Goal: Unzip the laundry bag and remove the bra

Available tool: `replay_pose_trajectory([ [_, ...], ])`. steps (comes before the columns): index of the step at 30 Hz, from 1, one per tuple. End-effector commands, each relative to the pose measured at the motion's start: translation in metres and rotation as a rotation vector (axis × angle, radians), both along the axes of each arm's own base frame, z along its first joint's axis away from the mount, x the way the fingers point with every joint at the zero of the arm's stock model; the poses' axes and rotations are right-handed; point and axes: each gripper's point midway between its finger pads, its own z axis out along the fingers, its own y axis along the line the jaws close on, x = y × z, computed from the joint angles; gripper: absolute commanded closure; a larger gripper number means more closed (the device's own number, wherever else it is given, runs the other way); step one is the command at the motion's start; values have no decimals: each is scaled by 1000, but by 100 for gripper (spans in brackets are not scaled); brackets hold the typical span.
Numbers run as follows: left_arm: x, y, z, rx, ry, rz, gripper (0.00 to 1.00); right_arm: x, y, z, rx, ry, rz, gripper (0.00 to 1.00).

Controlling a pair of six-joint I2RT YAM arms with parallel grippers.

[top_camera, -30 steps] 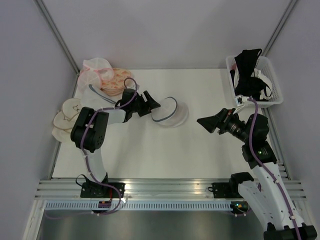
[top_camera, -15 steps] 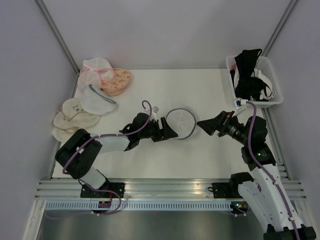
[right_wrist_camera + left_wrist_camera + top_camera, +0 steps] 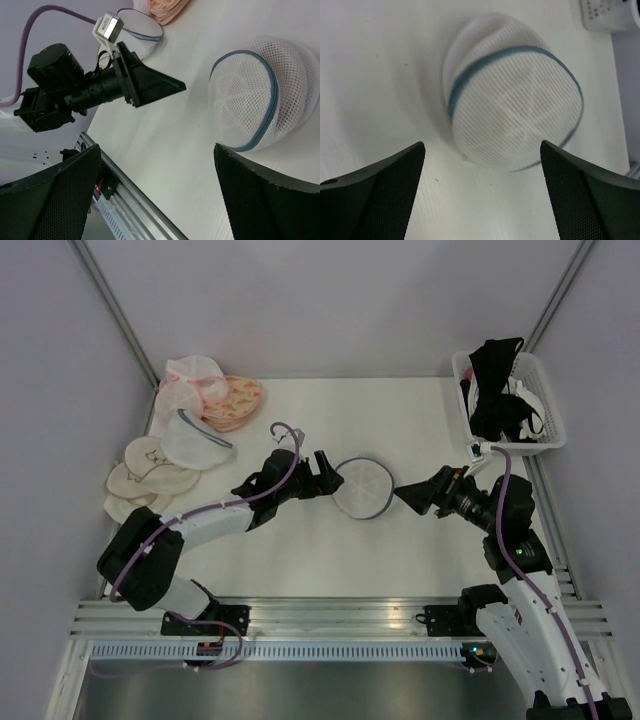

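Note:
The robot's left gripper will next move down toward the laundry bag (image 3: 362,487), onto the bag's zipper edge that faces the gripper.
The laundry bag (image 3: 362,487), a round white mesh dome with a grey-blue zipper rim, lies mid-table between both grippers. My left gripper (image 3: 325,478) is open just left of it, not touching; in the left wrist view the bag (image 3: 515,105) lies ahead of the open left gripper (image 3: 482,165). My right gripper (image 3: 415,492) is open just right of the bag. In the right wrist view the bag (image 3: 255,105) lies beyond the open right gripper (image 3: 156,150), with the left gripper (image 3: 150,87) opposite. The bra is hidden; only a faint pinkish tint shows through the mesh.
A white basket (image 3: 553,435) with black bras (image 3: 500,380) stands at the back right. At the back left lie a pink mesh pouch (image 3: 190,380), an orange patterned bra (image 3: 238,400), another white mesh pouch (image 3: 195,448) and cream padded cups (image 3: 140,478). A metal rail (image 3: 330,615) runs along the front.
The bag has moved right to mid-table along with the left gripper, which now stands open beside it. The right gripper has barely moved.

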Motion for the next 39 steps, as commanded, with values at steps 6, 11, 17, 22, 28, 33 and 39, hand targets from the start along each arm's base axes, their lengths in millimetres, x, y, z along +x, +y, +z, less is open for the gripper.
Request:
replay_pose_trajectory([
  [6,46,2,-28,58,-52,-14,2,-4,-1,2,-12,-12,-2,2],
  [11,28,-27,-29,-105,-49,-166,7,-5,-3,-2,-30,-8,-9,2],
  [17,4,-47,-32,-265,-31,-312,13,-3,-4,-7,-35,7,-12,2],
  [22,0,-58,-46,-332,25,-357,39,-3,-4,-10,-44,17,-16,2],
  [28,-4,-67,-44,-395,52,-392,83,-4,-7,-16,-53,30,-34,2],
  [33,-9,-67,-19,-477,28,-394,98,-3,-8,-19,-60,34,-37,2],
  [39,-27,-43,6,-595,59,-259,98,-4,-9,-21,-78,35,-33,2],
])
